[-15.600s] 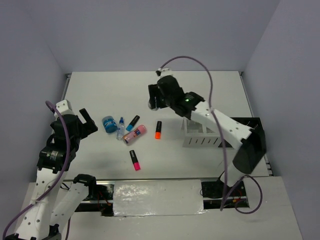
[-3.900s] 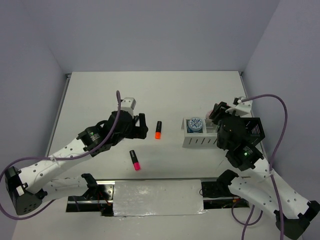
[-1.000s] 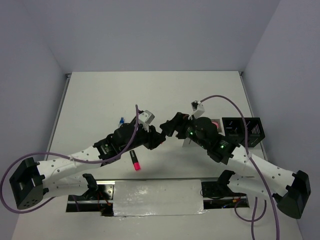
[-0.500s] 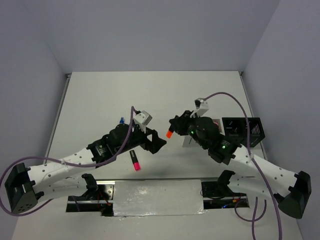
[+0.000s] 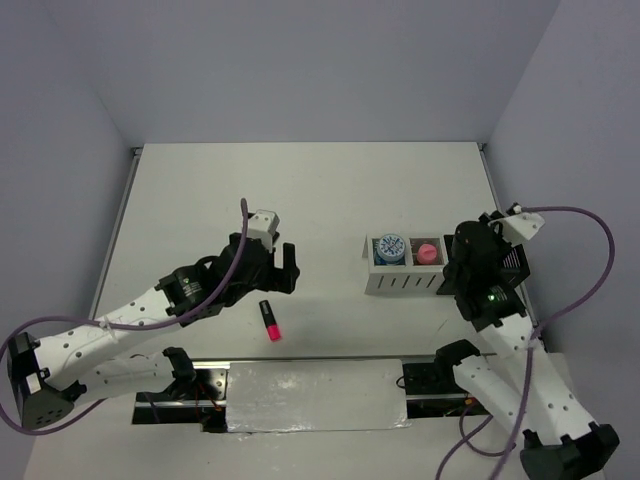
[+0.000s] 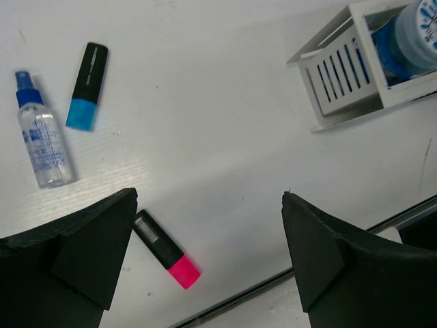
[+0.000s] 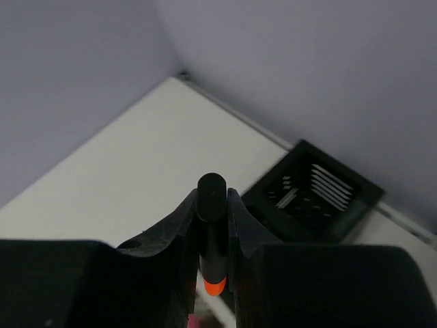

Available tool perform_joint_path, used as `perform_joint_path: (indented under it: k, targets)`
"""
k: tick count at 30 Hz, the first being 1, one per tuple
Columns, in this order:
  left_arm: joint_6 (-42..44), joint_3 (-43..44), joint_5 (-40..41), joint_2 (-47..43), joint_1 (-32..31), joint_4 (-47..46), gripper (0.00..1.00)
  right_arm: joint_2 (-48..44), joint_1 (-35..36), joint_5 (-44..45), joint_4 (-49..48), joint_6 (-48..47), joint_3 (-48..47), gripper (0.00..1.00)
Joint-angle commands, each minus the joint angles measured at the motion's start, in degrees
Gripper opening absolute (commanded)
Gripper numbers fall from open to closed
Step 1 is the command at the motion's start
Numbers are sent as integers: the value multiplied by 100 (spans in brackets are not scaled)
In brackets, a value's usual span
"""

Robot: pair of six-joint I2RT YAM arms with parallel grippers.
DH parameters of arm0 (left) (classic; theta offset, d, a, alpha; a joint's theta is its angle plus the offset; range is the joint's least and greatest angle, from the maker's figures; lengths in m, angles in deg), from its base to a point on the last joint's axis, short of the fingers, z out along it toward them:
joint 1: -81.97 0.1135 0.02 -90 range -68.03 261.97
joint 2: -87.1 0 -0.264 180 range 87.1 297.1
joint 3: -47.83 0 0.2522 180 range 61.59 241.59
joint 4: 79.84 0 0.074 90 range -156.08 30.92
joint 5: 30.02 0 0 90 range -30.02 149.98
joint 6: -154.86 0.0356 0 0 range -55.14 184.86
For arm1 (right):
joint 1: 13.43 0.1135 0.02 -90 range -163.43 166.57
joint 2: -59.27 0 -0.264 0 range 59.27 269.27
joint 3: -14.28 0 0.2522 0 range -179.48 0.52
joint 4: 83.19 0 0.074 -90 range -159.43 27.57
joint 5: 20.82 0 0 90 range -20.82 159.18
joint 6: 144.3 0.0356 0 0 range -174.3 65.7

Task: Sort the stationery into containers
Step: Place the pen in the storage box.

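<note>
Next, my right gripper tips downward over the mesh box's section beside the white organizer, as the orange marker [image 7: 214, 283] is held up by the open black mesh box.
My left gripper [image 6: 208, 198] hangs open over the table with nothing between its fingers; it shows in the top view too [image 5: 285, 270]. Below it lies a pink marker [image 6: 164, 249], near the front edge [image 5: 269, 320]. A blue marker [image 6: 87, 87] and a small clear bottle [image 6: 39, 133] lie further left. The white organizer [image 5: 400, 280] holds a dotted-lid tin [image 5: 390, 247] and a pink tube [image 5: 427, 252]. My right gripper [image 7: 212, 198] is shut on the orange marker [image 7: 214, 283], held up near the black mesh box [image 7: 311, 195].
The right arm [image 5: 485, 290] covers much of the black mesh box [image 5: 512, 262] in the top view. The box stands right of the white organizer [image 6: 348, 68], close to the right wall. A metal strip [image 5: 315, 393] runs along the table's front edge.
The left gripper let go of the orange marker and drew back to the left. The right gripper shut on the marker and carried it right, to the black box.
</note>
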Motion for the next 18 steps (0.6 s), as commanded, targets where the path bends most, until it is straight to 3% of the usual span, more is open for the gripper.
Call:
perform_joint_path:
  k: [1, 6, 15, 17, 18]
  targets:
    - [-277, -140, 54, -144, 7, 217, 99, 540, -892, 208, 768, 436, -345, 0]
    - [-680, -210, -8, -56, 8, 488, 99, 1015, -1570, -471, 322, 340, -188, 1]
    - [-1296, -324, 185, -311, 7, 1130, 99, 1447, -1650, -1060, -373, 526, 558, 13]
    - [-1436, -403, 185, -416, 7, 1183, 99, 1517, -1650, -1139, -488, 490, 612, 24]
    - [-1481, -500, 177, -452, -1, 1227, 99, 1560, -1650, -1183, -462, 516, 604, 47]
